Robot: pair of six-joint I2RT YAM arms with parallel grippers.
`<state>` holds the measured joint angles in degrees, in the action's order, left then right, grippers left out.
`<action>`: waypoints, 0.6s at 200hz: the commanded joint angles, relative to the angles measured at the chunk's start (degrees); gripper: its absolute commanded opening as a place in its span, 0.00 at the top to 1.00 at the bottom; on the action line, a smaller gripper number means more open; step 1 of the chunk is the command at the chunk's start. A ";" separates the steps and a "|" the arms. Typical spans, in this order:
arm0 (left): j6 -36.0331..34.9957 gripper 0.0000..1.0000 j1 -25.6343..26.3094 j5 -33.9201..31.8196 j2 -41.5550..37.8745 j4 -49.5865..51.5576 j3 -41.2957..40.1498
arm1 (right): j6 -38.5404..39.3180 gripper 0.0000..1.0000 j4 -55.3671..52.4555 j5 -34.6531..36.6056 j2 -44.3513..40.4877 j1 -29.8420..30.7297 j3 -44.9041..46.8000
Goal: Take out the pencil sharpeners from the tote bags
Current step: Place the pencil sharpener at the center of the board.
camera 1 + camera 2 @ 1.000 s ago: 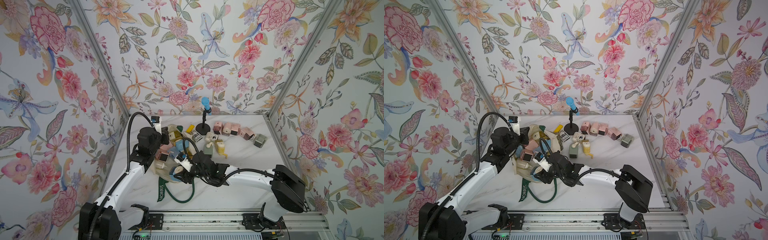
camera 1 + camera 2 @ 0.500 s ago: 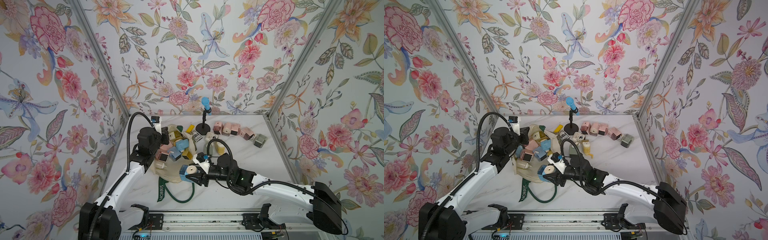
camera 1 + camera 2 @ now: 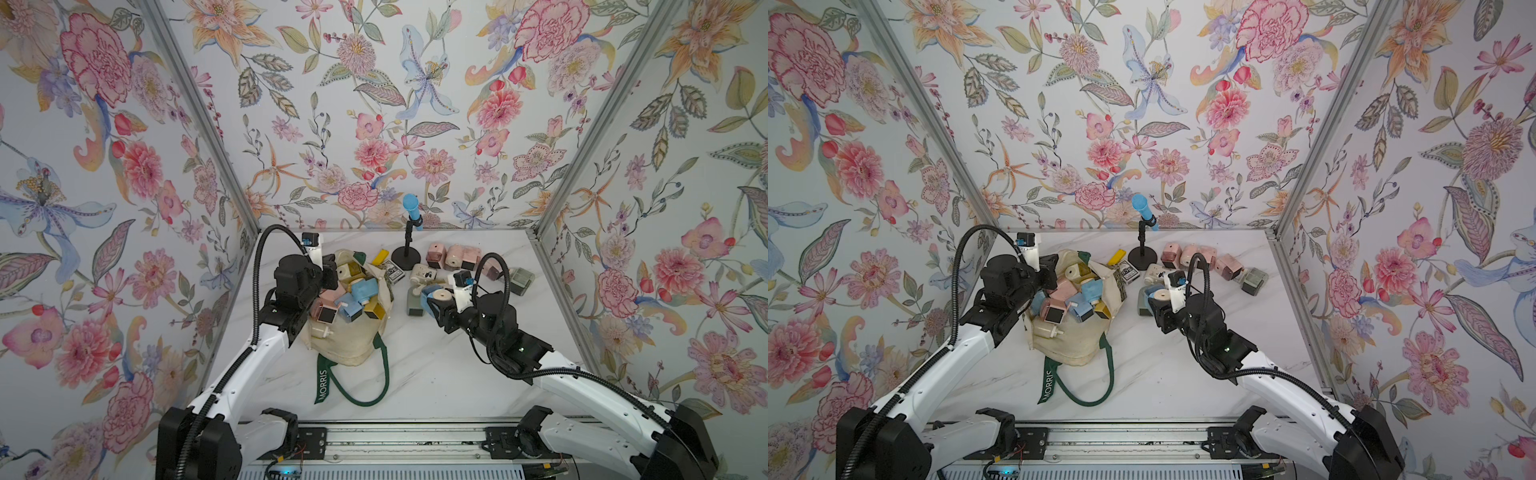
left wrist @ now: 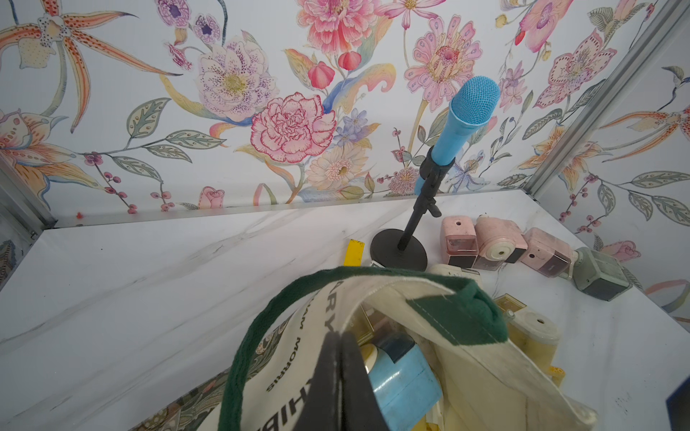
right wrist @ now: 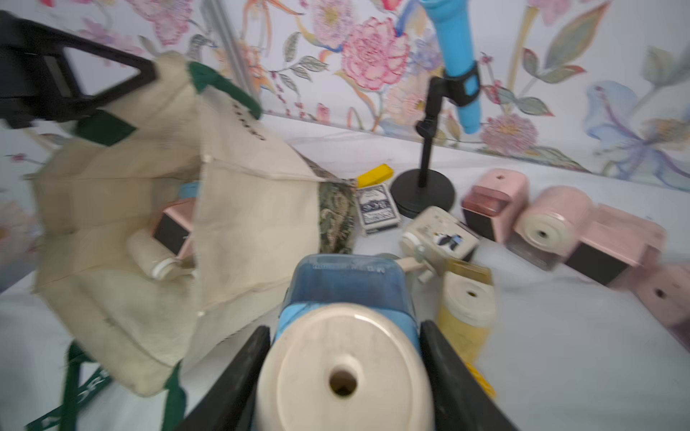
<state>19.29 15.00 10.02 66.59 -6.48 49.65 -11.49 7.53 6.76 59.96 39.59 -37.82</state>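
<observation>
The right gripper tilts and lowers outward onto the bare tabletop [image 5: 512, 283] between the yellow and pink sharpeners next, releasing the light blue sharpener [image 5: 343, 291] in the clear gap.
The cream tote bag [image 3: 349, 345] with dark green handles lies slumped left of the table's middle, its mouth open upward and toward the front. Several pink, blue and yellow pencil sharpeners [image 3: 357, 293] fill it. My left gripper [image 3: 330, 272] is shut on the bag's rim [image 4: 373, 294], holding it up; the left wrist view shows the jaws pressed together. My right gripper [image 3: 435, 302] is shut on a light blue sharpener [image 5: 343, 291] with a round cream face, held right of the bag. Beneath and behind it lie pink [image 3: 453, 255], cream [image 3: 424, 274] and sage green [image 3: 521, 280] sharpeners on the table.
A blue microphone [image 3: 411, 205] on a black stand [image 3: 405, 262] rises at the back centre. A flat yellow bar [image 3: 380, 257] and a dark printed box [image 3: 395, 272] lie beside the bag. A yellow sharpener [image 5: 466, 309] sits close under the right gripper. Floral walls enclose three sides.
My right gripper has come out of the bag with the light blue sharpener and swung right, to above the sharpeners on the table. The left arm has stayed put.
</observation>
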 commanded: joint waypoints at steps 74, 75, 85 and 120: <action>-0.77 1.00 -0.14 -0.89 -1.77 -0.37 1.59 | -4.41 0.58 -1.88 8.84 16.95 -15.00 -4.14; -0.75 1.00 -0.15 -0.88 -1.75 -0.42 1.59 | -4.41 0.59 -1.85 8.77 17.21 -15.08 -4.25; -0.74 1.00 -0.09 -0.88 -1.77 -0.38 1.57 | -4.27 0.58 -0.85 7.67 20.08 -16.02 -5.53; -0.74 1.00 -0.13 -0.88 -1.81 -0.37 1.57 | -3.04 0.59 2.30 5.40 28.84 -17.60 -10.32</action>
<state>19.29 15.00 10.02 66.41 -6.26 49.65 -14.81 5.19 14.11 85.30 22.50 -44.18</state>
